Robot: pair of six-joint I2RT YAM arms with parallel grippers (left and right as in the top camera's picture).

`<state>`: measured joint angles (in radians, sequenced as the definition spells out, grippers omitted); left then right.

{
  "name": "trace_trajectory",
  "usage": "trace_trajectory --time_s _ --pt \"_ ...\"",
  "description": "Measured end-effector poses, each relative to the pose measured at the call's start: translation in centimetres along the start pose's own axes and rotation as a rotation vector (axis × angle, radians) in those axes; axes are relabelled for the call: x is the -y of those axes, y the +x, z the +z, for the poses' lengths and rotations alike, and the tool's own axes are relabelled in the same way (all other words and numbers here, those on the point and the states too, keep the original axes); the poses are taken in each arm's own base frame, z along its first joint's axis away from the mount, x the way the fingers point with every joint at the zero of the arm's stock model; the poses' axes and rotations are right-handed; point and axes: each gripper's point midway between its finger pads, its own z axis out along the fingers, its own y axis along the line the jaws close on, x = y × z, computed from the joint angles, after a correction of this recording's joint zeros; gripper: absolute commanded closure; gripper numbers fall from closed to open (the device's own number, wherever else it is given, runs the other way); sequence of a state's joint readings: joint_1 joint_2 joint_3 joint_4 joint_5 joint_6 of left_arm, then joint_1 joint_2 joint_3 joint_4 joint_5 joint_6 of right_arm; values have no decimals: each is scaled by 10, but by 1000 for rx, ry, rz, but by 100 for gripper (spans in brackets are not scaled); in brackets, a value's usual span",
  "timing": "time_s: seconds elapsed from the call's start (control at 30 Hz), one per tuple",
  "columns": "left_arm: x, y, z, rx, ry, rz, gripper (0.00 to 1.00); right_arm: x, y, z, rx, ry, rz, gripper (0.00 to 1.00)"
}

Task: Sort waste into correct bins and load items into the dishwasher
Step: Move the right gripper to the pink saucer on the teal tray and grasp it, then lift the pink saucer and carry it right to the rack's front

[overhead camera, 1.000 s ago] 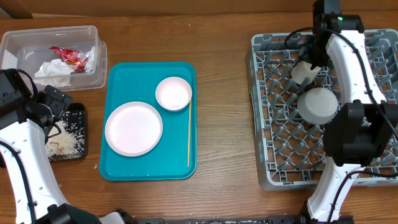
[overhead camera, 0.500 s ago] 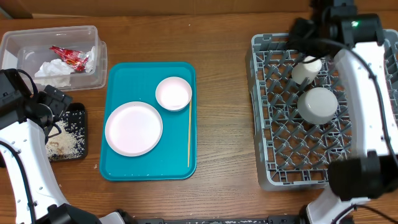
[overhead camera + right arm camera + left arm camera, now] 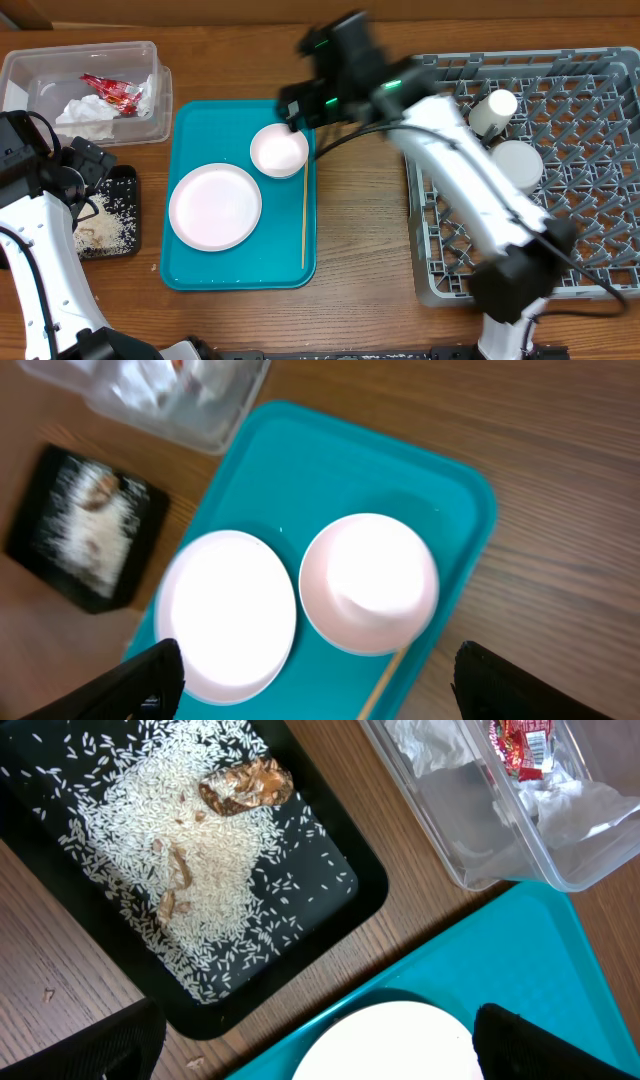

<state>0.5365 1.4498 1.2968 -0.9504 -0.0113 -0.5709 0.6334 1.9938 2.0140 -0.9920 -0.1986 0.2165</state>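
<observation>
I should move my right gripper down and to the left in the overhead view onto the small saucer's plate-side rim (image 3: 252, 156) (image 3: 303, 598), since the gripper's open fingers are empty.
My right gripper (image 3: 298, 108) (image 3: 318, 695) hovers open and blurred over the far end of the teal tray, above the small pink saucer (image 3: 279, 150) (image 3: 369, 582). Nothing is between its fingers. The large pink plate (image 3: 215, 206) (image 3: 227, 610) and the chopstick (image 3: 304, 220) lie on the same tray. The white cup (image 3: 493, 108) and white bowl (image 3: 517, 165) sit in the grey dish rack (image 3: 425, 250). My left gripper (image 3: 92, 168) (image 3: 320, 1060) is open above the black tray (image 3: 330, 915) of rice scraps (image 3: 200, 850). The napkin (image 3: 85, 115) and red wrapper (image 3: 112, 92) lie in the clear tub (image 3: 150, 60).
The teal tray (image 3: 230, 130) lies between the tub and the rack. My right arm stretches from the near right side over the rack to the tray. The clear tub and black tray stand close together at the left edge.
My right gripper opened, left the white cup in the rack and swung left across the table to the teal tray. The left arm has not moved.
</observation>
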Motion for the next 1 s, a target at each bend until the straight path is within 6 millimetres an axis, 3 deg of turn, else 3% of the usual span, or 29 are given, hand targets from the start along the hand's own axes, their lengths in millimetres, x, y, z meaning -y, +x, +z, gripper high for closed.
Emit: trace_trajectory --time_s 0.23,0.4,0.47,0.57,0.67,1.0 --pt "0 0 0 0 0 0 0 -17 56 108 -125 166 -131 25" --pt "0 0 0 0 0 0 0 -14 85 149 -176 242 -178 34" --pt "0 0 0 0 0 0 0 -12 92 158 -187 260 -182 51" --pt "0 0 0 0 0 0 0 -9 94 163 -185 279 -176 60" --pt "0 0 0 0 0 0 0 -8 91 163 -170 286 -170 64" --pt "0 0 0 0 0 0 0 -6 94 167 -176 293 -155 64"
